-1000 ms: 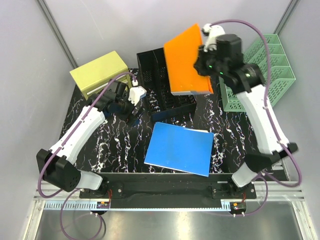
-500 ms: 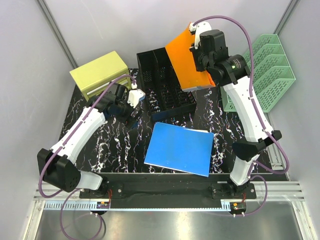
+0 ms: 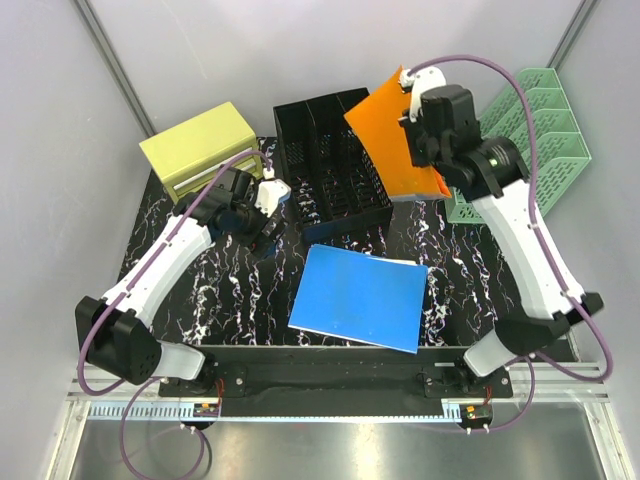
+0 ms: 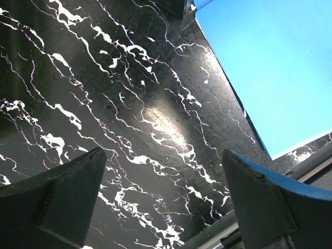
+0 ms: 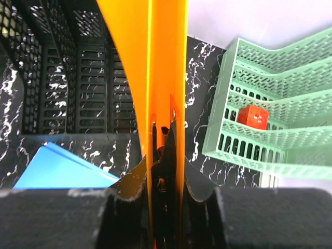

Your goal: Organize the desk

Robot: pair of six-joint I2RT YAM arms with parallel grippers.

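I will move my right gripper to the left in the top view, lower it and let go of the folder, because the slot of the black file holder [image 3: 325, 170] nearest the trays is empty.
The desk [image 3: 200, 290] is a black tabletop with white veins. My right gripper [image 3: 415, 140] is shut on an orange folder [image 3: 385, 135] and holds it in the air, tilted, between the black mesh file holder [image 3: 325, 170] and the green trays. In the right wrist view the orange folder [image 5: 166, 52] stands edge-on, its upper edge pinched in the right gripper [image 5: 165, 150]. A blue folder [image 3: 360, 297] lies flat on the near middle of the desk. My left gripper [image 3: 262, 225] hovers open over bare desk [image 4: 129, 104], left of the blue folder [image 4: 270, 62].
A stack of green mesh trays [image 3: 530, 140] stands at the back right; a small red block [image 5: 253, 116] sits in one tier. A yellow-green box [image 3: 200, 148] stands at the back left. The black file holder [image 5: 57, 78] has several upright slots.
The right arm swung the orange folder left over the file holder's right end, then back right and slightly lower; it now stands more edge-on. The left arm has barely moved.
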